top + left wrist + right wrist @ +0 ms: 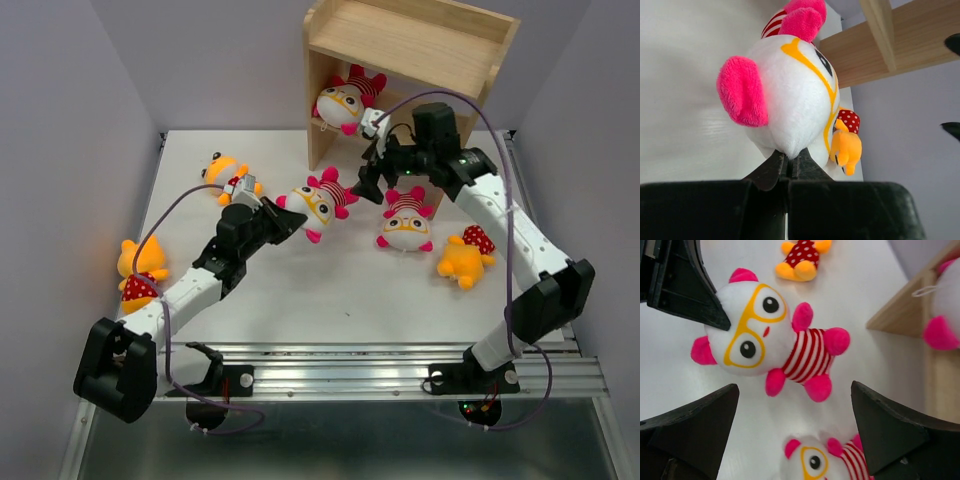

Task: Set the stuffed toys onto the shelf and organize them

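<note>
The left gripper should go up and move outward to release its toy on the shelf's lower level beside the white striped toy, since bare board shows there.
The wooden shelf (410, 40) stands at the back; one white striped toy (345, 100) lies on its lower tier. My left gripper (290, 218) is shut on the head of a second white striped toy (322, 203) in the middle of the table; in the left wrist view the gripper (787, 162) pinches its white plush (790, 95). My right gripper (385, 185) is open and empty, above and between that toy (765, 335) and a third white toy (405, 222), which shows at the bottom of the right wrist view (815, 462). Three orange toys lie on the table.
The orange toys lie at the back left (228, 175), the left edge (140, 268) and the right (465, 255). The shelf's side panel (895, 315) is close to the right of my right gripper. Grey walls enclose the table on three sides.
</note>
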Robot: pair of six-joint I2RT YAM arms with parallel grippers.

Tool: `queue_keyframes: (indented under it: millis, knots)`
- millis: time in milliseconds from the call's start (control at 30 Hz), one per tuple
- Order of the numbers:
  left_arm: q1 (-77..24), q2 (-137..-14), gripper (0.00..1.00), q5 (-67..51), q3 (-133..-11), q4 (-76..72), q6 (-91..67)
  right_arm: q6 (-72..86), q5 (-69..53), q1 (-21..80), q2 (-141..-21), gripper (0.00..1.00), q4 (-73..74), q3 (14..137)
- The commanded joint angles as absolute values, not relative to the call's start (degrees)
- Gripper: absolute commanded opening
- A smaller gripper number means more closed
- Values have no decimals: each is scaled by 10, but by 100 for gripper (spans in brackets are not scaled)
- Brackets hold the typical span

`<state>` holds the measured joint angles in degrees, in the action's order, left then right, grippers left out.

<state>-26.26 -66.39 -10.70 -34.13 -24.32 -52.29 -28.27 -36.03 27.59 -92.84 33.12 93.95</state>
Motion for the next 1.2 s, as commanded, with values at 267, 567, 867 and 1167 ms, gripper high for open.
queue_keyframes:
  millis: [267, 567, 867, 1167]
  knots:
    - [-272, -681, 0, -176, -495, -299, -475, -244, -419, 180, -843, 98, 344, 1084]
    - [-299, -789, 0, -183, -637, -308, -477, -200, -420, 120, -846, 99, 312, 1121]
    - [-320, -952, 0, -181, -806, -318, -469, -178, -429, 90, -825, 99, 288, 1094]
    - [-331, -1085, 0, -134, -965, -321, -425, -178, -430, 68, -805, 100, 287, 1065]
